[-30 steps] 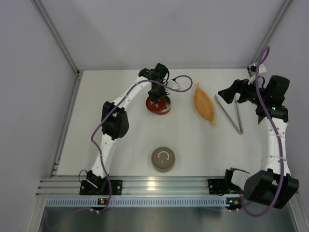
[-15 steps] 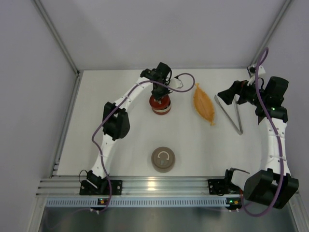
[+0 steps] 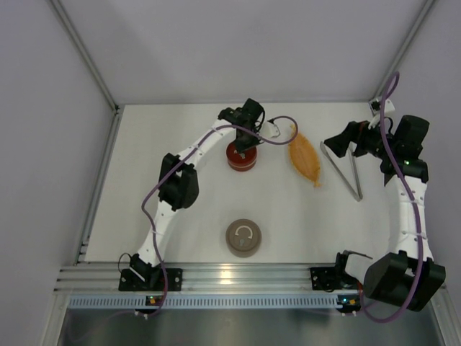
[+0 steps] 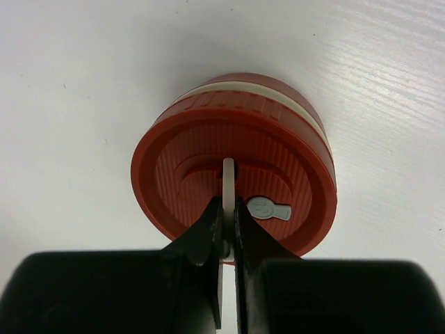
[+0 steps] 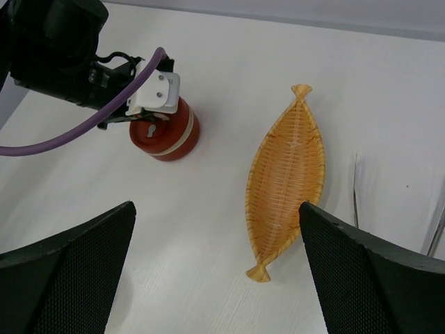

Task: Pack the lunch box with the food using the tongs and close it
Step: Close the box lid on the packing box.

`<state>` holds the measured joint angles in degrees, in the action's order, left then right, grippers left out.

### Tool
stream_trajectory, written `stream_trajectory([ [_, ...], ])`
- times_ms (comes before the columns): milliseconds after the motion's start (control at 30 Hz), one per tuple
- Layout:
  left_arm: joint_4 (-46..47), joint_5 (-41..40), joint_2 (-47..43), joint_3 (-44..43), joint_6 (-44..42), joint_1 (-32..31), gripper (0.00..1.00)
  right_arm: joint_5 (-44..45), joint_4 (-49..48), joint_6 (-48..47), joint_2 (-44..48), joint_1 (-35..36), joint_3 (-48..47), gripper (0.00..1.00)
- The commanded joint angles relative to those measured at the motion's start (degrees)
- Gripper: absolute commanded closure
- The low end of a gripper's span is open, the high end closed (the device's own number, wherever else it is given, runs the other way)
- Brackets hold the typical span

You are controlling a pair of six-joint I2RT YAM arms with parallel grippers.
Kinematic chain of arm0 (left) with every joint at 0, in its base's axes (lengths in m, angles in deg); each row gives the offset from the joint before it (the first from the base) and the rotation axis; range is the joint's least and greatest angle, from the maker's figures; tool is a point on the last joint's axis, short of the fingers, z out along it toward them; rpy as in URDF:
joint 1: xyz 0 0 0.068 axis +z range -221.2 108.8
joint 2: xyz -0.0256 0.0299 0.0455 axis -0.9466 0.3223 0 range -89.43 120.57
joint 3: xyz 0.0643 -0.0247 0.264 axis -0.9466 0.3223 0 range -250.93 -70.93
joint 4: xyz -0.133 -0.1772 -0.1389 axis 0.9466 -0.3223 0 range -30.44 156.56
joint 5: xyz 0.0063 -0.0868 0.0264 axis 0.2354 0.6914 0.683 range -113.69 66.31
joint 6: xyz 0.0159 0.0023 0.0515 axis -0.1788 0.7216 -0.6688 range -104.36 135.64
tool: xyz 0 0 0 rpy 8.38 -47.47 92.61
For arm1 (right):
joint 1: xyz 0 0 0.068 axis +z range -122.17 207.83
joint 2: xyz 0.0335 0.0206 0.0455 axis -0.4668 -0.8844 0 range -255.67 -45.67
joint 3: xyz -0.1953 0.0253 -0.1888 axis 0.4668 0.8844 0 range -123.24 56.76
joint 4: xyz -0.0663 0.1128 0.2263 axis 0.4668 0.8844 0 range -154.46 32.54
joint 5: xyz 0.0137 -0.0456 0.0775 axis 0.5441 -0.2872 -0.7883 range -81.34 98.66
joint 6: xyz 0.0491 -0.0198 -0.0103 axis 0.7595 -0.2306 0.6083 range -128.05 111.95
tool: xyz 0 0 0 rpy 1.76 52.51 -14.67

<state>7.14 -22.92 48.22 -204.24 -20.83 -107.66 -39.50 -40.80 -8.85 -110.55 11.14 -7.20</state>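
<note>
The robot's left gripper will next pull the lunch box (image 3: 241,161) back, stopping short of the brown tin, and then let go of the white tab.
The lunch box (image 3: 241,161) is a round red tin with a cream band, standing on the table at the back centre. Its ribbed red lid (image 4: 236,177) is on. My left gripper (image 4: 228,209) is shut on the thin white tab that stands up from the middle of the lid. My right gripper (image 3: 338,140) hangs open with nothing between its fingers, above the table at the right. The tongs (image 3: 344,175), slim silver metal, lie on the table just under and in front of it. No food shows in any view.
An orange woven boat-shaped tray (image 3: 304,157) lies between the lunch box and the tongs; it looks empty in the right wrist view (image 5: 286,177). A round brown tin (image 3: 243,238) with a white loop on top sits near the front centre.
My left wrist has swung to the right above the lunch box, and the lid has moved right, onto the box. The right arm has not moved.
</note>
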Motion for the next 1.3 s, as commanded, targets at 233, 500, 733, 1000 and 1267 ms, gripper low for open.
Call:
stream_trajectory([
  [233,-5.26,3.18,-1.48,7.69,-2.38,-1.06,1.0,-2.11,0.07,0.36,0.9,-0.98,0.33,0.01],
  [500,-6.68,4.76,-16.59,30.1,0.78,-1.06,1.0,-3.08,0.34,2.19,2.39,-0.89,0.77,0.01],
  [733,-7.66,3.36,-23.98,39.34,6.49,-1.85,1.0,-3.69,-1.25,4.84,3.44,-0.89,1.82,0.01],
  [1000,-1.06,2.74,-27.51,43.22,14.31,-1.85,0.9,-3.78,-1.51,5.63,5.38,-0.89,2.97,0.01],
  [1267,3.08,2.13,-30.41,48.23,17.31,-1.85,0.77,-3.34,-2.21,6.16,8.45,-0.89,5.6,0.01],
])
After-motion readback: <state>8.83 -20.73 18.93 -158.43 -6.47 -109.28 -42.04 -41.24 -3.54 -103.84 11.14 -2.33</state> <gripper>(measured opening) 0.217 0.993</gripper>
